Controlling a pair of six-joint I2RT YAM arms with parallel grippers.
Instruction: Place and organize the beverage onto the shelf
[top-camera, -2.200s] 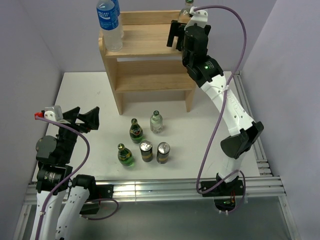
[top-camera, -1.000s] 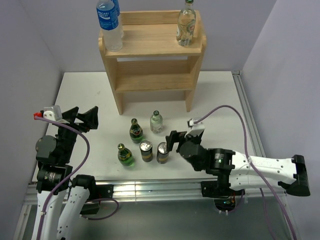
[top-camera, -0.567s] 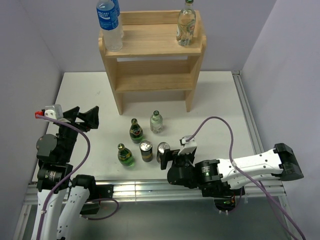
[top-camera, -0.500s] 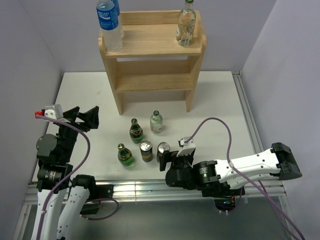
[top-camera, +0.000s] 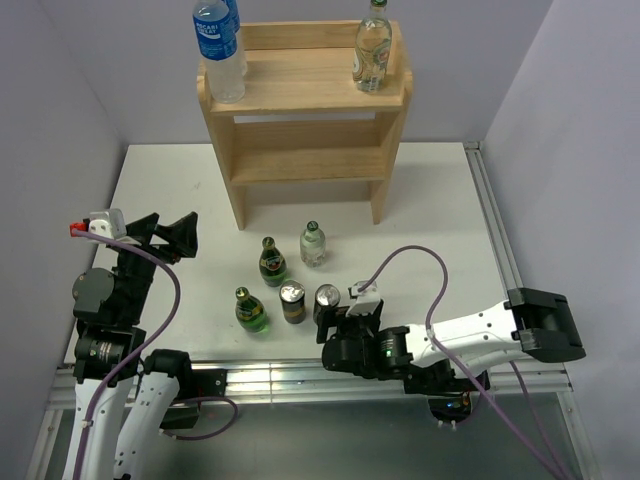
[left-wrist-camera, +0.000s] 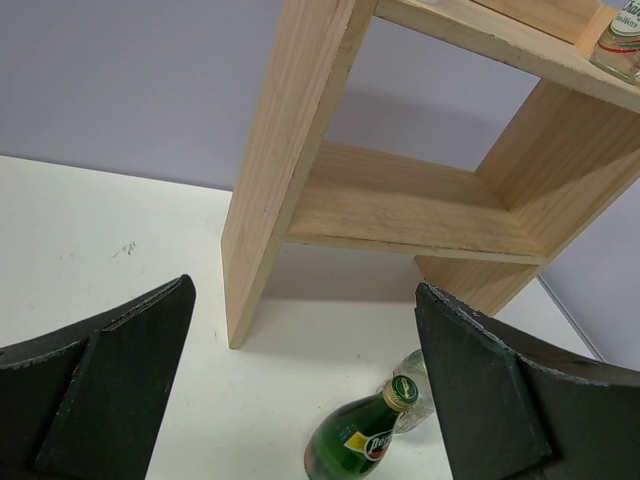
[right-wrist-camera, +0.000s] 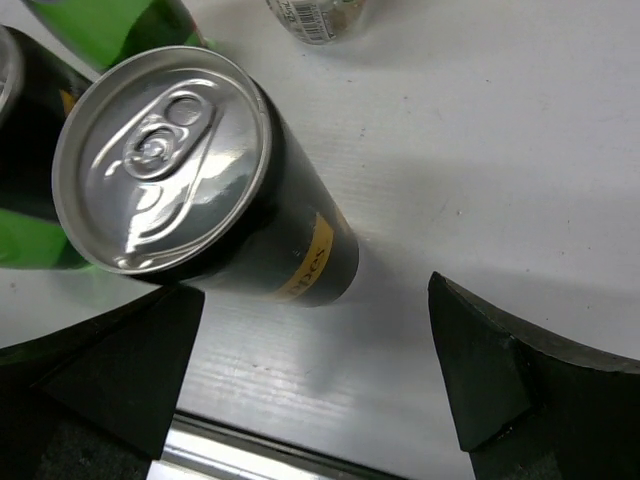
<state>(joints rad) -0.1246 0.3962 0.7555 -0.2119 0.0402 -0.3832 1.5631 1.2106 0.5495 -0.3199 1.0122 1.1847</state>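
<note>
The right gripper will first shift toward the second can and then lower, to get around the nearest can (right-wrist-camera: 234, 208), which stands off the middle of the gripper's open fingers.
The wooden shelf (top-camera: 305, 95) stands at the back, with one clear glass bottle (top-camera: 372, 52) on its top right. On the table stand two green bottles (top-camera: 271, 262) (top-camera: 251, 311), a clear glass bottle (top-camera: 313, 243) and two dark cans (top-camera: 292, 301) (top-camera: 327, 299). My right gripper (top-camera: 338, 324) is open and low at the table's front edge, just in front of the right can (right-wrist-camera: 200, 180), which lies ahead of its jaws, untouched. My left gripper (top-camera: 166, 236) is open and empty, raised at the left, facing the shelf (left-wrist-camera: 400, 200) and a green bottle (left-wrist-camera: 365, 440).
A tall plastic water bottle (top-camera: 218, 50) with a blue label stands on the shelf's top left. The aluminium frame rail (right-wrist-camera: 250, 450) runs right under the right gripper. The second can (right-wrist-camera: 15, 110) and a green bottle (right-wrist-camera: 110, 25) crowd the left of the right wrist view.
My right arm left the clear bottle on the shelf top, swung down to the table, and drew back to the front edge in front of the right can. The left arm has not moved.
</note>
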